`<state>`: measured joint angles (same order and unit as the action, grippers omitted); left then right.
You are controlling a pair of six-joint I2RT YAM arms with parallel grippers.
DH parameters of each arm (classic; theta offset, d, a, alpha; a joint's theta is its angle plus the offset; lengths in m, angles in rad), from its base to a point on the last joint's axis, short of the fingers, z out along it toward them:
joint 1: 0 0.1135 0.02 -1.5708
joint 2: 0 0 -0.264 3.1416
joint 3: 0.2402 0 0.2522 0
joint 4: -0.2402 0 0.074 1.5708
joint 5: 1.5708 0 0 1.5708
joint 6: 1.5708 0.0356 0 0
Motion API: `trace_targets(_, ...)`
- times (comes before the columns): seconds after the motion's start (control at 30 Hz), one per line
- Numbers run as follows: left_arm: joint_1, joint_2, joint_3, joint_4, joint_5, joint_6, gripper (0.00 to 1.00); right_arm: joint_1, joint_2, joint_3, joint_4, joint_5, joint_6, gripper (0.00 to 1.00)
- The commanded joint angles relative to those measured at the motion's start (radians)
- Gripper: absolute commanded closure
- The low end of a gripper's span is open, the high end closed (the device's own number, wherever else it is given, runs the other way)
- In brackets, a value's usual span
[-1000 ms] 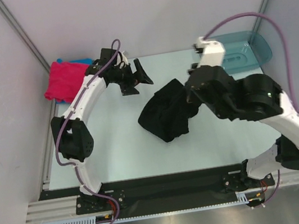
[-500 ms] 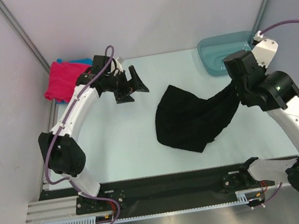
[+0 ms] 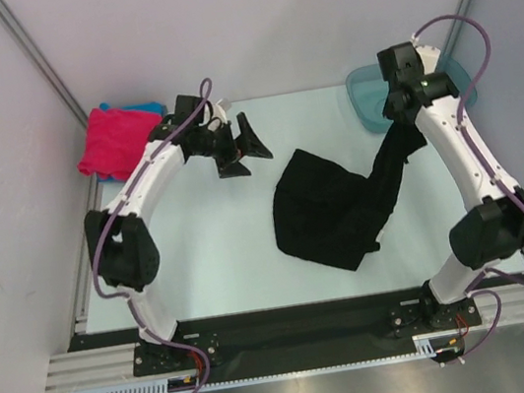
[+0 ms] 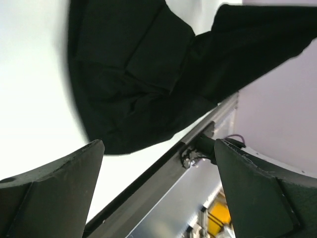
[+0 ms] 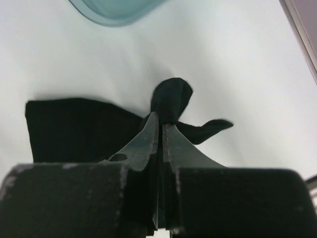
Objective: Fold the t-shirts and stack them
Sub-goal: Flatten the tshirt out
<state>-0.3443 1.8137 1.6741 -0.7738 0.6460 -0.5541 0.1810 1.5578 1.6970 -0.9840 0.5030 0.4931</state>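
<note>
My left gripper should next move down and across onto the t-shirt's loose edge [image 3: 284,180] [image 4: 77,59], which is below it and to its right in the top view, opposite the held piece of the t-shirt.
A large black t-shirt [image 3: 324,211] lies crumpled on the pale table, and one strip of it rises to the right. My right gripper [image 3: 399,123] is shut on that strip, holding it up near the basin. In the right wrist view the closed right gripper [image 5: 162,120] pinches a fold of the black t-shirt [image 5: 74,129] above the table. My left gripper [image 3: 246,143] hangs open and empty at the shirt's far left. Its wrist view looks between the spread fingers [image 4: 54,188] at the black t-shirt [image 4: 133,74]. A folded magenta-pink t-shirt [image 3: 114,140] lies on a blue one [image 3: 136,108] at the far-left corner.
A translucent teal basin [image 3: 367,100] stands at the far right, partly behind the right arm; its rim [image 5: 116,12] shows in the right wrist view. Grey walls close the back and both sides. A black rail [image 3: 292,321] runs along the near edge.
My right arm has swung from over the bunched shirt to the far right, dragging and lowering one edge so the shirt stretched out. The left gripper stayed open, shifting only slightly.
</note>
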Motion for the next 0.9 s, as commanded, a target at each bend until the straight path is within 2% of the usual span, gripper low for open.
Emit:
trace_targets(0.0,-0.008,0.105,0.041,0.108,0.179,-0.044,0.0,-0.002,0.064,0.118,0.048,-0.035,-0.062,1.0)
trace_targets(0.07,-0.015,0.188,0.085,0.107,0.188,-0.032,0.0,0.002,0.077,0.133,0.057,-0.061,-0.065,1.0)
trace_targets(0.2,-0.018,0.36,0.28,0.038,0.103,0.02,0.0,0.0,0.074,0.139,0.113,-0.112,-0.073,1.0)
trace_targets(0.4,-0.025,0.6,0.502,0.022,0.0,0.049,0.0,0.006,0.088,0.151,0.148,-0.228,-0.057,1.0)
trace_targets(0.6,-0.044,0.636,0.48,0.111,-0.055,0.034,0.0,0.009,0.128,0.205,0.131,-0.287,-0.062,1.0)
trace_targets(0.87,-0.062,0.662,0.401,0.208,0.04,0.006,0.0,0.009,0.148,0.211,0.134,-0.343,-0.054,1.0)
